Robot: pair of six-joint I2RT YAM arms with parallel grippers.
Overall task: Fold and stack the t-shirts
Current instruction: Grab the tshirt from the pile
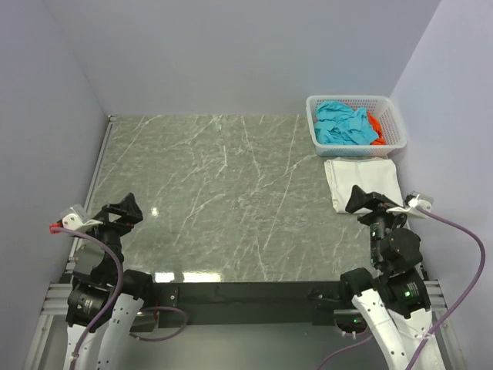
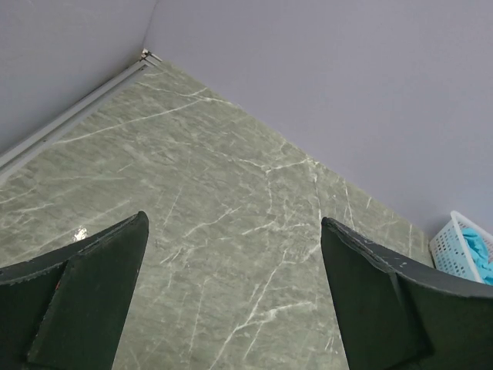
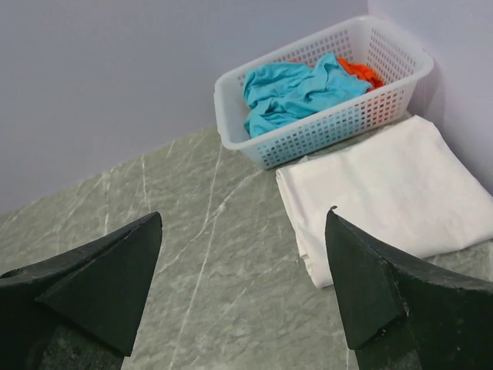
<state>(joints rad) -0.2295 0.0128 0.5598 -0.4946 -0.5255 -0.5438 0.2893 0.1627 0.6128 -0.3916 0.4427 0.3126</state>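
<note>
I will next lift my right gripper outward past the basket's near rim, then lower it onto a teal fold, since the teal t-shirt lies over the orange one.
The white t-shirt lies folded flat on the table at the right, just in front of the basket; it also shows in the right wrist view. The teal t-shirt lies crumpled in the basket, with the orange t-shirt partly hidden under it; both show in the right wrist view, teal and orange. My right gripper is open and empty, at the white shirt's near edge. My left gripper is open and empty over bare table at the near left.
A white plastic lattice basket stands at the far right corner against the walls; its corner shows in the left wrist view. The grey-green marble table is bounded by walls at the left, back and right.
</note>
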